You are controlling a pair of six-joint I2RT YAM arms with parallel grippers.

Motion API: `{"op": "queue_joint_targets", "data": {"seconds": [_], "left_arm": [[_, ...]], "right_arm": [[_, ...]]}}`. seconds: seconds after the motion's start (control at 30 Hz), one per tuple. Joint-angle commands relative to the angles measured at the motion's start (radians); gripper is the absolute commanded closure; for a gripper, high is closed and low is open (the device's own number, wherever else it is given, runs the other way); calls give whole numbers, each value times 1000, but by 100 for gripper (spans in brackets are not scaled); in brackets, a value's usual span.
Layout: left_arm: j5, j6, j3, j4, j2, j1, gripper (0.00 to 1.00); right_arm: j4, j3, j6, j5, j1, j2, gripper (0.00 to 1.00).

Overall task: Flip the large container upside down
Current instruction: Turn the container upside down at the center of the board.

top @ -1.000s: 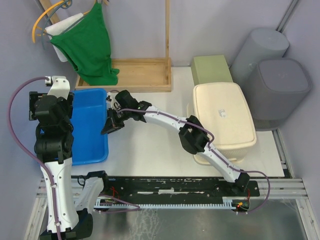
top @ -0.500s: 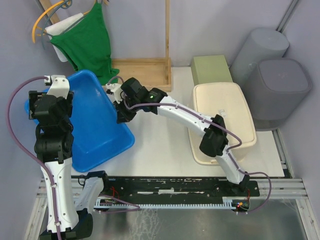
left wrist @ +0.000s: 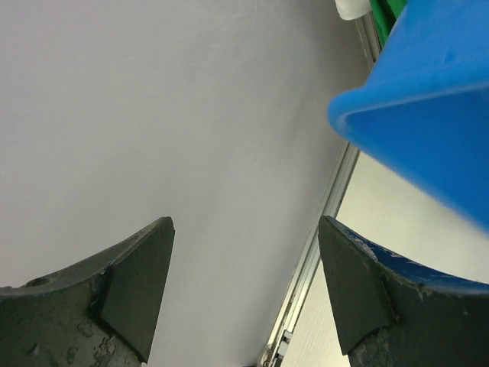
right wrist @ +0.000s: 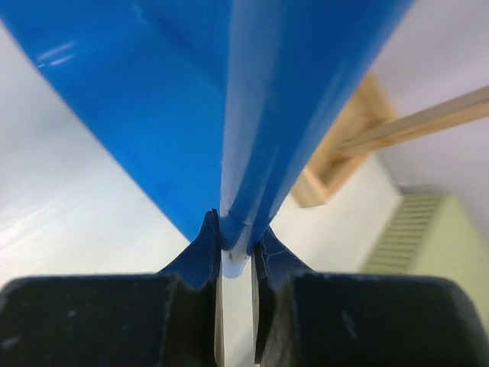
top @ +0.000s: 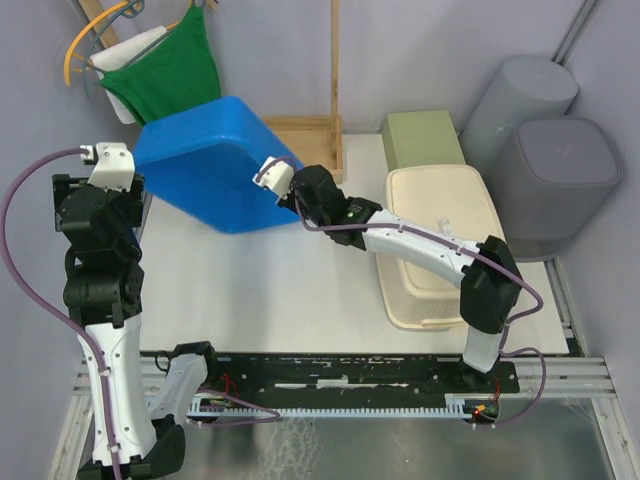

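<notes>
The robot's right gripper will next move back and then lower the tub's rim (right wrist: 244, 153) toward the table, because the tub is still hanging tipped, close to the wooden rack.
The large container (top: 215, 165) is a blue plastic tub, lifted off the table at the back left and tipped so its underside faces up toward the top camera. My right gripper (right wrist: 237, 241) is shut on the tub's rim (right wrist: 244, 153), which stands edge-on between the fingers; in the top view the right gripper (top: 285, 198) sits at the tub's right edge. My left gripper (left wrist: 244, 290) is open with nothing between its fingers, and it points at the grey wall. A corner of the tub (left wrist: 428, 115) hangs above and to its right, apart from it.
A cream bin (top: 450, 235) lies overturned at the right with a pale green box (top: 424, 138) behind it. A wooden rack (top: 300, 150) and a hanging green cloth (top: 175, 75) stand right behind the tub. Two grey bins (top: 550, 170) stand on the table's back right corner.
The tub lay flat on the table a second ago. My right gripper has raised its right rim and swung it up and back, so the underside now shows. The left arm barely moved.
</notes>
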Motion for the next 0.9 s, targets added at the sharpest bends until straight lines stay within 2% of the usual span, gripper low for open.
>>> {"op": "queue_joint_targets", "data": {"seconds": [0.0, 0.07, 0.2, 0.23, 0.27, 0.33, 0.37, 0.5, 0.6, 0.67, 0.73, 0.83, 0.87], "left_arm": [[-8, -42, 77, 70, 19, -3, 17], [-29, -32, 103, 75, 23, -3, 17], [-39, -17, 127, 75, 15, -3, 17], [-38, -16, 126, 76, 10, -3, 17], [-35, -16, 124, 74, 6, -3, 17], [-28, -14, 118, 72, -4, -2, 17], [-27, -14, 116, 68, -9, -2, 17], [-13, -16, 109, 64, -24, -2, 17], [1, -16, 112, 60, -29, -2, 17], [6, -18, 112, 60, -31, -1, 17], [10, -23, 108, 60, -34, 0, 17], [20, -30, 101, 58, -40, 6, 17], [23, -32, 98, 57, -42, 6, 17]], "right_arm": [[289, -233, -429, 390, 34, -84, 100], [461, -363, -551, 435, 67, -113, 100], [1001, -667, -906, 424, 153, -130, 100], [1087, -716, -988, 413, 171, -126, 100], [1129, -742, -1011, 414, 186, -122, 100], [1087, -761, -987, 426, 204, -139, 100], [1036, -764, -957, 425, 207, -163, 100], [655, -707, -768, 418, 232, -230, 100], [192, -574, -557, 337, 242, -232, 100], [-103, -468, -397, 181, 239, -232, 100], [-293, -397, -311, 38, 241, -228, 95], [-488, -314, -234, -124, 241, -207, 78], [-542, -295, -225, -174, 241, -201, 76]]}}
